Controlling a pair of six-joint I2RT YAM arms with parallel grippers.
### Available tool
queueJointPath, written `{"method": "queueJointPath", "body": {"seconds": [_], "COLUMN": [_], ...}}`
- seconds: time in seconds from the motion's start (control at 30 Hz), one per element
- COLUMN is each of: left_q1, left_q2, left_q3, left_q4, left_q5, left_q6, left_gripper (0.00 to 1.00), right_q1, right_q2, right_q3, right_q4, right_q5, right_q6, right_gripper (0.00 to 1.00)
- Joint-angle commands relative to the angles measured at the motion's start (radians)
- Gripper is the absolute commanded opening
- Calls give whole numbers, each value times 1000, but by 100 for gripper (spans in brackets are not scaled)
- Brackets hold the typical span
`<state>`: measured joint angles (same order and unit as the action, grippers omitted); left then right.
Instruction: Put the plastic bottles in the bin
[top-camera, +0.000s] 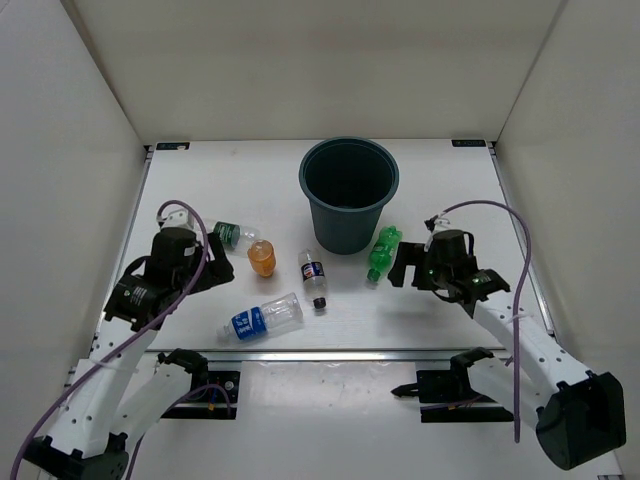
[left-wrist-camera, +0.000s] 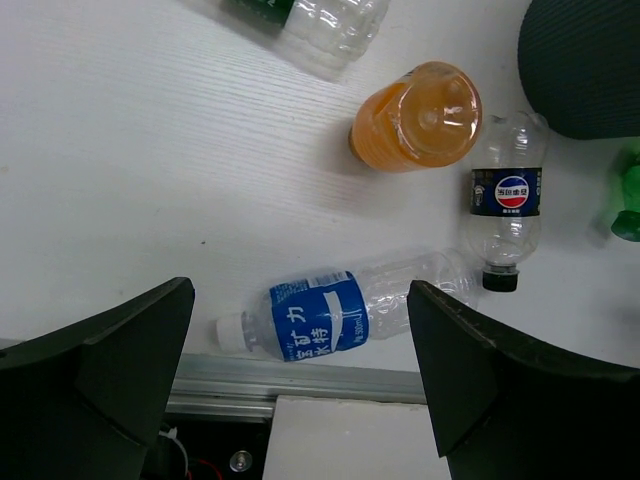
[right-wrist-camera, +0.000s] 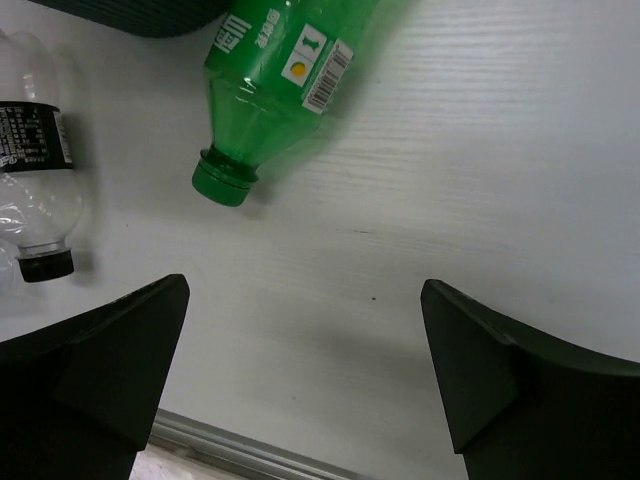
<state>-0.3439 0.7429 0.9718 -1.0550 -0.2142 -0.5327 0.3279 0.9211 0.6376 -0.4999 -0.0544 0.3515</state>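
I need to move my right gripper outward and to the left in the top view next, turn it and lower it astride the all green bottle's label, because the label lies that way at an angle.
The bin (top-camera: 346, 232) stands upright at the table's back middle. Five plastic bottles lie near it. The all green bottle (top-camera: 383, 253) lies at the bin's right foot. The dark-labelled bottle (top-camera: 315, 278), the stubby orange bottle (top-camera: 262, 259) and the clear bottle with a green label (top-camera: 238, 235) lie to its left. The clear bottle with a blue label (top-camera: 262, 317) lies near the front edge. My left gripper (top-camera: 212, 278) is open and empty above the table, left of the blue-labelled bottle (left-wrist-camera: 320, 315). My right gripper (top-camera: 402, 270) is open and empty, just right of the green bottle (right-wrist-camera: 280, 70).
A metal rail (top-camera: 350, 353) runs along the table's front edge. White walls enclose the table on the left, back and right. The left wrist view also shows the orange bottle (left-wrist-camera: 420, 115), the dark-labelled bottle (left-wrist-camera: 505, 200) and the bin's wall (left-wrist-camera: 585, 60).
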Motion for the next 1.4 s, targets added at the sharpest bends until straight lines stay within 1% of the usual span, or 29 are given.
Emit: {"method": "queueJointPath", "body": {"seconds": [0.0, 0.03, 0.13, 0.2, 0.27, 0.33, 0.43, 0.53, 0.63, 0.73, 0.8, 0.87, 1.0, 1.07, 1.13, 1.17, 1.2, 1.23, 1.27, 1.3, 1.33, 1.37], "left_q1": [-10, -10, -6, -7, -3, -6, 3, 8, 0, 5, 14, 16, 16, 17, 19, 14, 17, 19, 16, 14, 14, 14], "left_q2": [7, 12, 3, -13, -19, -37, -45, -31, -39, -40, -40, -37, -21, -16, -11, -10, -10, -13, -14, -17, -23, -19], "left_q3": [-31, -42, -48, -48, -57, -54, -62, -73, -84, -74, -68, -52, -24, 1, 22, 33, 36, 39, 38, 38, 31, 19], "left_q4": [79, 82, 63, 43, 30, 24, 17, 18, 29, 13, -2, -19, -27, -25, -33, -31, -31, -27, -23, -20, -13, -14], "left_q5": [55, 65, 53, 30, 13, 7, -4, 7, 3, -8, -28, -45, -65, -66, -65, -62, -66, -62, -59, -59, -51, -56], "left_q6": [22, 22, 20, 22, 28, 22, 17, 17, 2, -3, -4, 2, -1, 5, 5, 4, 8, 11, 8, 8, 10, 11], "left_gripper": [99, 99, 99, 99, 98, 98, 99, 99, 99, 99, 99, 99, 99, 99, 99, 98, 98, 99, 98, 99, 99, 99], "right_q1": [20, 22, 28, 20, 5, 14, 25, 49, 75, 108, 114, 106, 80, 76, 77, 82, 86, 94, 91, 91, 83, 79], "right_q2": [13, 31, 102, 159, 221, 255, 317, 389, 458, 489, 496, 507, 558, 590, 602, 595, 590, 563, 532, 518, 471, 425], "right_q3": [-96, -128, -101, -75, -64, -66, -49, -3, 17, 13, 13, -4, -1, 20, 25, 24, 13, 16, 13, 14, 13, 16], "right_q4": [319, 368, 428, 467, 523, 598, 647, 673, 679, 672, 661, 656, 643, 623, 627, 629, 630, 629, 621, 601, 572, 551], "right_q5": [-29, 8, 137, 156, 137, 142, 159, 183, 241, 301, 336, 346, 326, 321, 318, 326, 333, 341, 362, 385, 410, 419], "right_q6": [163, 194, 190, 179, 179, 188, 210, 205, 230, 262, 277, 299, 343, 345, 337, 345, 343, 340, 327, 311, 301, 279], "right_gripper": [99, 99, 99, 99, 99, 99, 99, 99, 96, 91, 89, 91, 89, 83, 67, 64, 54, 48, 38, 32, 25, 22]}}
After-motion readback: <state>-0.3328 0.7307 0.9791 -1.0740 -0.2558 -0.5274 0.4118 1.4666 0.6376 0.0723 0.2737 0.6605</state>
